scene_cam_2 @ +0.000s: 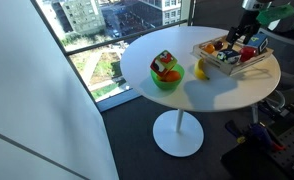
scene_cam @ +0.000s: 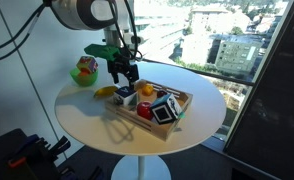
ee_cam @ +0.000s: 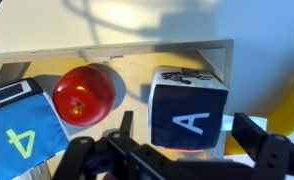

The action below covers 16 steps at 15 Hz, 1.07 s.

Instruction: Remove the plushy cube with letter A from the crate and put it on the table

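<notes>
The plushy cube is between my open fingers, so my gripper will go down around it as the next thing I do.
In the wrist view the plushy cube with letter A point(ee_cam: 190, 105) sits in the crate point(ee_cam: 117, 52) against its far wall. Its top is dark blue with a white A, and its far side is white with dark markings. My gripper point(ee_cam: 187, 125) is open, with its fingers above the cube. In both exterior views the gripper point(scene_cam: 123, 68) point(scene_cam_2: 249, 36) hangs low over the crate point(scene_cam: 177, 96) point(scene_cam_2: 249, 66) on the round white table point(scene_cam: 87, 120) point(scene_cam_2: 187, 95).
A red apple point(ee_cam: 84, 95) and a blue block with a 4 point(ee_cam: 22, 130) lie left of the A cube in the crate. A yellow banana point(scene_cam: 107, 92) lies beside the crate. A green bowl point(scene_cam: 84, 72) with a multicoloured cube stands further off.
</notes>
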Motion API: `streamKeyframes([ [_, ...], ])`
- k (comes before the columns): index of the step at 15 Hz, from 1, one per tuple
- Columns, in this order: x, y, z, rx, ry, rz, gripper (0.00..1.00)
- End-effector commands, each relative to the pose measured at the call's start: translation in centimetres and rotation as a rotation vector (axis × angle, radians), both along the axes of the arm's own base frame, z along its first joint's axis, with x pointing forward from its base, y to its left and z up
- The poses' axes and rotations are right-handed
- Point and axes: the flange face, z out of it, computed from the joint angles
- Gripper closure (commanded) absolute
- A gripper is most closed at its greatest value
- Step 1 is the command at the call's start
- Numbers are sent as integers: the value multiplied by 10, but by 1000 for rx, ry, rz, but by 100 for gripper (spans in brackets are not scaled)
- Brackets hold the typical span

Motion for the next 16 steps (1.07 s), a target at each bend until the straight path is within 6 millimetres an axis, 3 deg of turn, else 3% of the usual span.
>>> streamKeyframes([
  [1, 18, 5, -7, -1, -6, -26, 0],
  [16, 33, 21, -40, -7, 42, 1, 0],
])
